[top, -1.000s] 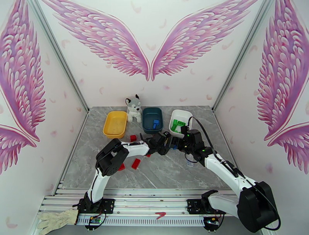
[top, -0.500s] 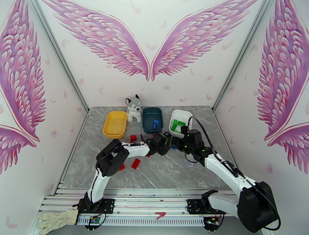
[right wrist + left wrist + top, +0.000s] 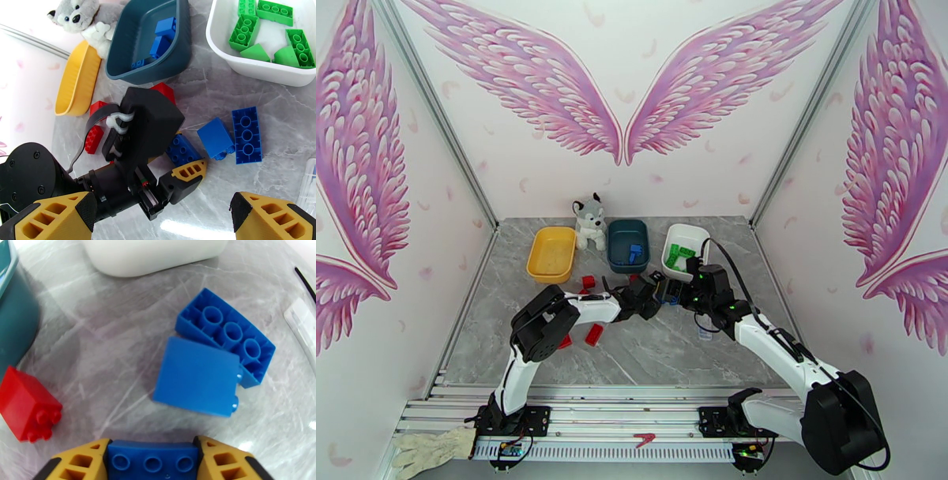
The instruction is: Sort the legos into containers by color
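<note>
I should lift my left gripper outward over the teal tray and let go of the blue lego, because that tray is outward of my left gripper and already has blue legos in it.
In the left wrist view, my left gripper (image 3: 152,455) is shut on a blue lego (image 3: 152,462) that fills the gap between its yellow fingers. Two more blue legos (image 3: 195,376) (image 3: 227,334) lie just ahead on the table, and a red lego (image 3: 27,405) lies to the left. In the right wrist view my right gripper (image 3: 162,205) hangs open above the left gripper (image 3: 183,158). Of the containers, the teal tray (image 3: 118,63) holds blue legos (image 3: 164,27). The white tray (image 3: 221,51) holds several green legos (image 3: 245,31). The yellow tray (image 3: 551,254) looks empty.
A husky plush (image 3: 589,221) sits between the yellow and teal trays. Red legos (image 3: 594,334) (image 3: 588,282) lie on the marble table near the left arm. A small white packet (image 3: 310,177) lies right of the blue legos. Both grippers crowd together mid-table (image 3: 663,290).
The left wrist has shifted slightly toward the near left. The right arm has stayed where it was.
</note>
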Motion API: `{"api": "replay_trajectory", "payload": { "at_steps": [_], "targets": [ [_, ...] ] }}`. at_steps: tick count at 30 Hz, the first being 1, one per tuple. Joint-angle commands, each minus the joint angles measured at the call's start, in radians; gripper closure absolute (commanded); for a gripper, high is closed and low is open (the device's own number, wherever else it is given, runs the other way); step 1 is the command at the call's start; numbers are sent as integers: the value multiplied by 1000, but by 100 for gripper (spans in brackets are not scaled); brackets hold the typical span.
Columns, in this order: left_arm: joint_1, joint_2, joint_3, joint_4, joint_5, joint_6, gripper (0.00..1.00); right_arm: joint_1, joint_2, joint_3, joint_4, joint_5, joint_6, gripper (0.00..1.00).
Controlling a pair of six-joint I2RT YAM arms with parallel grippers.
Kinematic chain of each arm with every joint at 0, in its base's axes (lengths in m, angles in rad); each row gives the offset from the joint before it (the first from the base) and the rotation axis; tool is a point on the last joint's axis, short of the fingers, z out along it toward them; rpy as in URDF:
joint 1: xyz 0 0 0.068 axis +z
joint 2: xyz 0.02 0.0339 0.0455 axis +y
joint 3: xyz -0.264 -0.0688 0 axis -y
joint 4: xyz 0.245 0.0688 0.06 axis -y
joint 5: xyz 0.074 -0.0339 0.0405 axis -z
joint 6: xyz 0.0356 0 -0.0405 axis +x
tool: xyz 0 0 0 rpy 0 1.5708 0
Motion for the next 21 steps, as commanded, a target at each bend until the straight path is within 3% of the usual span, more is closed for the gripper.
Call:
{"api": "replay_trajectory", "payload": {
  "at_steps": [1,13,21],
  "targets": [
    [-4,-29,-49,-60,23,-4,66,-3,-12,18,-17,24,1,4],
    [59,-232,-189,39,34,-88,71,-4,-77,6,-23,40,4,4],
    [157,-231,-33,0,-64,-129,72,-4,-65,6,-15,25,7,4]
  ]
}}
